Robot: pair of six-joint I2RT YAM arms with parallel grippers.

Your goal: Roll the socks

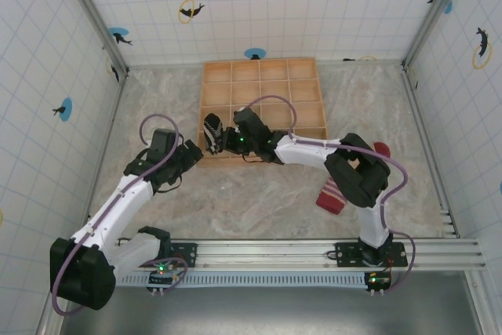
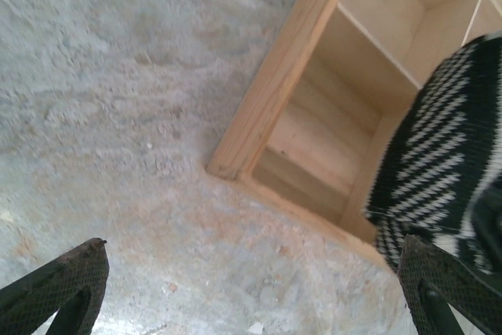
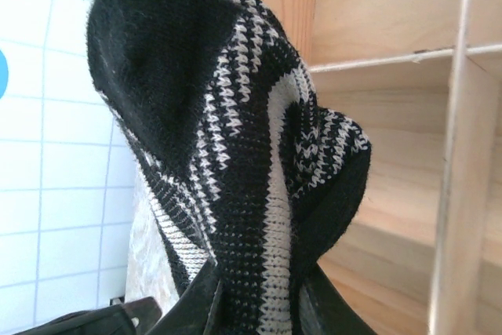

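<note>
My right gripper comes down toward the tray's near corner section next and releases the striped sock inside, since the section lies empty below these fingers.
My right gripper (image 3: 255,304) is shut on the black-and-white striped sock (image 3: 227,139), which stands bunched up from between the fingers. In the top view this gripper (image 1: 218,141) holds the sock (image 1: 211,126) over the near left corner of the wooden tray (image 1: 263,107). My left gripper (image 1: 194,154) is open just left of it, above the table. In the left wrist view its fingertips (image 2: 59,288) stand wide apart with nothing between them, and the striped sock (image 2: 439,154) hangs at the right. The red sock's white-striped cuff (image 1: 332,196) and dark red end (image 1: 382,149) lie under the right arm's elbow.
The wooden tray (image 2: 267,107) has several square compartments and its near left corner lies just ahead of the left gripper. Tiled walls enclose the marbled table on three sides. A metal rail (image 1: 314,253) runs along the near edge.
</note>
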